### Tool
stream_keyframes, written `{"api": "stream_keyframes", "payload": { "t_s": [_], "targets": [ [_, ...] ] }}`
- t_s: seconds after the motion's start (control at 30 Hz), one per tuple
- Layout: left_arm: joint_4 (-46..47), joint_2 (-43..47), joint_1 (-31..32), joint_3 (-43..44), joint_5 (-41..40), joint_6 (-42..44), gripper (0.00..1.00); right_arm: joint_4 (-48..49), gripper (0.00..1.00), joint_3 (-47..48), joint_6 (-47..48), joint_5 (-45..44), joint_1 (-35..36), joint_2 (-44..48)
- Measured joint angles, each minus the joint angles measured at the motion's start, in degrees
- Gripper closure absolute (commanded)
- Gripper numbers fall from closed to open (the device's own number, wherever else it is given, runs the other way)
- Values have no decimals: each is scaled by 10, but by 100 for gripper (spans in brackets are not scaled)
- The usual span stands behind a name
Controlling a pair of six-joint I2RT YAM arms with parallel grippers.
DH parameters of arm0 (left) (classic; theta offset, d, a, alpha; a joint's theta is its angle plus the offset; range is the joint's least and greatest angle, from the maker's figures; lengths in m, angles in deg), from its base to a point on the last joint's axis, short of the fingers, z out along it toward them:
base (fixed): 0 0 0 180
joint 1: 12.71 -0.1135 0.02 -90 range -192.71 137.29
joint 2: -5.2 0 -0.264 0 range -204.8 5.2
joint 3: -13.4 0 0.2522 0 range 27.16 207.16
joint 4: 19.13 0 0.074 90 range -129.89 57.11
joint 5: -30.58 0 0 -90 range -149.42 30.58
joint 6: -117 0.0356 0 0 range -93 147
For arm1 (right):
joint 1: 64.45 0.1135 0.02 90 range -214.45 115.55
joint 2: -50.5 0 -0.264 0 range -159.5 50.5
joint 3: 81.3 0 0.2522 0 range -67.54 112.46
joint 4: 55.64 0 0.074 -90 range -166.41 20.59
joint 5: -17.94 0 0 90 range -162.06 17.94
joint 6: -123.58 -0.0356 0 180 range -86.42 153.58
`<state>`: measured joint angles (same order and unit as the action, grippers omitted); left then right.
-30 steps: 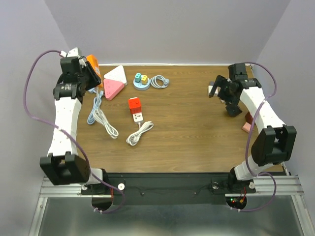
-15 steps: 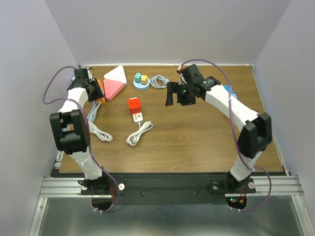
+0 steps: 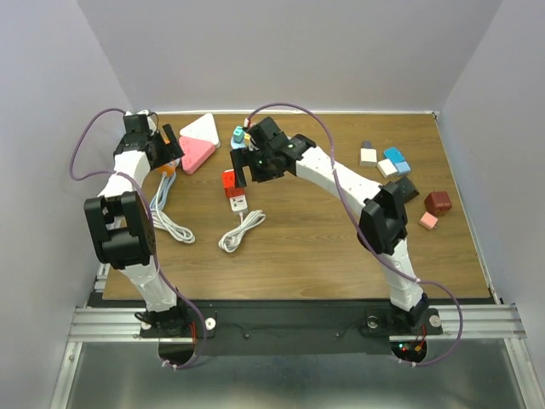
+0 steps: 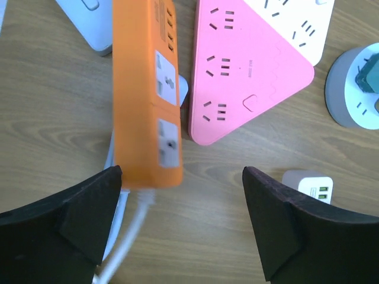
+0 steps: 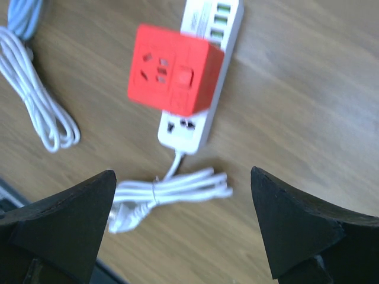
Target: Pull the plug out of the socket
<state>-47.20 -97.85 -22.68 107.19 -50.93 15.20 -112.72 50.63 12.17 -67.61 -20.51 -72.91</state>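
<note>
The right gripper descends next toward the red cube plug (image 3: 231,181) (image 5: 174,77), below it and to its left in the top view, and straddles the plug's overhanging sides.
A red cube plug (image 5: 174,77) sits on a white power strip (image 5: 188,125); in the top view the plug (image 3: 231,181) and strip (image 3: 239,201) lie mid-table. My right gripper (image 5: 182,192) hovers open above them with nothing between its fingers, left of centre in the top view (image 3: 242,166). My left gripper (image 4: 182,177) is open over the end of an orange power strip (image 4: 145,89); it stands at the far left in the top view (image 3: 167,142). A round grey socket (image 4: 349,103) carries a teal plug (image 4: 368,78).
A pink triangular socket (image 4: 237,77) and a white one (image 4: 299,26) lie beside the orange strip. White cable bundles lie at the front (image 3: 241,230) and left (image 3: 170,217). Small coloured blocks (image 3: 396,162) sit at the right. The right arm hides part of the round socket (image 3: 245,145).
The right arm has swung from the far right across to the red plug. The left arm has come down at the far left and its jaws have opened over the orange strip.
</note>
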Motion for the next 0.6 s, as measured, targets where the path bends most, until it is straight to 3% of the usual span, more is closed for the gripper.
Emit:
{"api": "stream_keyframes", "payload": {
  "t_s": [0.23, 0.6],
  "targets": [
    [2, 104, 0, -51, -16, -29, 4, 4, 0, 123, 4, -64, 22, -93],
    [23, 313, 0, -175, 64, -86, 4, 3, 0, 170, -4, -129, 56, -163]
  ]
}}
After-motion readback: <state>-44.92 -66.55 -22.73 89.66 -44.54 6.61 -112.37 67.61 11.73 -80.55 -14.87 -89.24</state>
